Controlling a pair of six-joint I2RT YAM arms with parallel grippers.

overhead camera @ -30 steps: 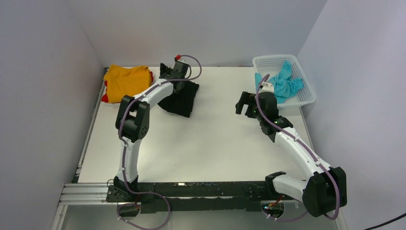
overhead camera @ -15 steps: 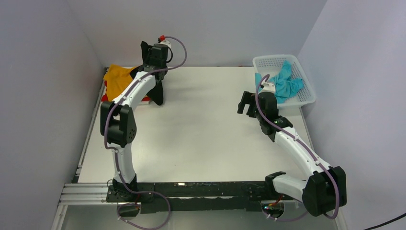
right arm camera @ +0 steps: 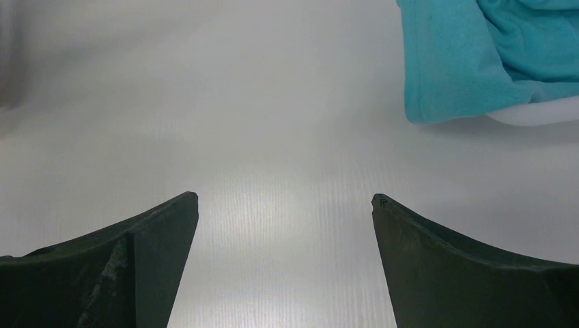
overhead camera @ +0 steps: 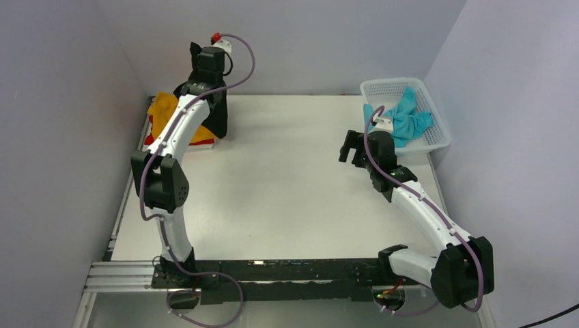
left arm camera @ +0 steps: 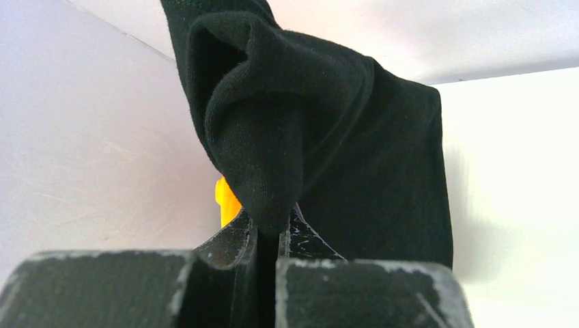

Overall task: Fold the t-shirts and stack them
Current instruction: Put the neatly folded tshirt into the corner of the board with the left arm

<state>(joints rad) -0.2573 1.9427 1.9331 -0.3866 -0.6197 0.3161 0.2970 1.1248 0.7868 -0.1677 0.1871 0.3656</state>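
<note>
Next, my left gripper moves down and left in the top view and releases the black t-shirt (overhead camera: 218,116), as the orange t-shirt's side by the wall (overhead camera: 162,110) lies bare.
My left gripper (overhead camera: 198,63) is shut on the black t-shirt (overhead camera: 218,116), which hangs from it at the far left, over the edge of the orange t-shirt (overhead camera: 162,113). In the left wrist view the black t-shirt (left arm camera: 321,116) is pinched between my closed fingers (left arm camera: 239,242), with a sliver of the orange t-shirt (left arm camera: 227,201) behind. A red t-shirt (overhead camera: 149,139) peeks out under the orange one. My right gripper (overhead camera: 351,148) is open and empty over the table, left of the turquoise t-shirt (overhead camera: 407,117). The turquoise t-shirt also shows in the right wrist view (right arm camera: 478,55). The white t-shirt just shows under the red one.
The white plastic lattice basket (overhead camera: 433,140) stands at the far right and holds the turquoise t-shirt. Grey walls close in the table on the left, back and right. The white table (overhead camera: 287,191) spreads between the arms.
My left gripper has lifted the black t-shirt off the table and carried it left and back, to above the orange t-shirt. The right arm has barely moved.
</note>
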